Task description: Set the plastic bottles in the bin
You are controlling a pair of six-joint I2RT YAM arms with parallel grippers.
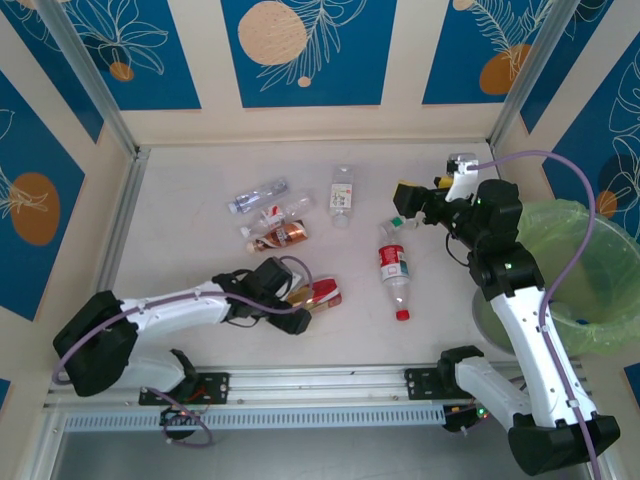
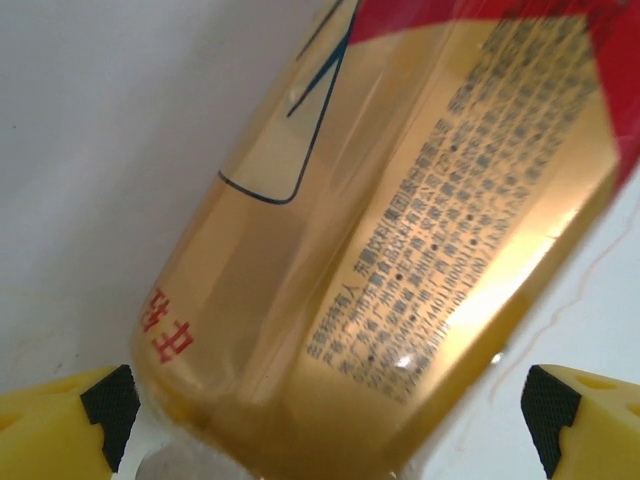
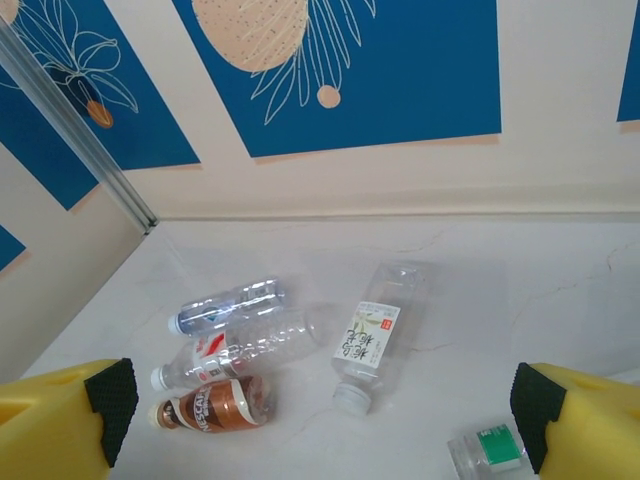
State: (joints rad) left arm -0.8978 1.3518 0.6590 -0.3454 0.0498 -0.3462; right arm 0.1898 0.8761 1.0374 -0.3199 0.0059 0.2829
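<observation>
The bottle's body is still ahead of my left gripper's fingers, so my left gripper will next go further down over the bottle's gold label [image 1: 301, 296] [image 2: 370, 240] and then close on the bottle.
A gold-and-red labelled plastic bottle [image 2: 400, 230] lies on the table between the wide-apart fingers of my left gripper [image 2: 330, 440]; a gap shows at the right finger. From above, that bottle [image 1: 322, 293] lies at my left gripper [image 1: 297, 296]. My right gripper [image 1: 402, 207] hangs open above the table, holding nothing, beside a green-labelled bottle [image 1: 396, 223]. A red-labelled bottle [image 1: 394, 268] lies nearer. Ahead of the right gripper [image 3: 320, 430] lie a white-labelled bottle [image 3: 375, 335], a blue one [image 3: 228, 307], a clear one [image 3: 250, 350] and a brown one [image 3: 210, 405]. The bin [image 1: 600, 300] stands at the right.
Blue-patterned walls close the table at the back and both sides. A metal rail [image 1: 300, 385] runs along the near edge between the arm bases. The right arm's cable [image 1: 590, 225] loops over the bin's rim.
</observation>
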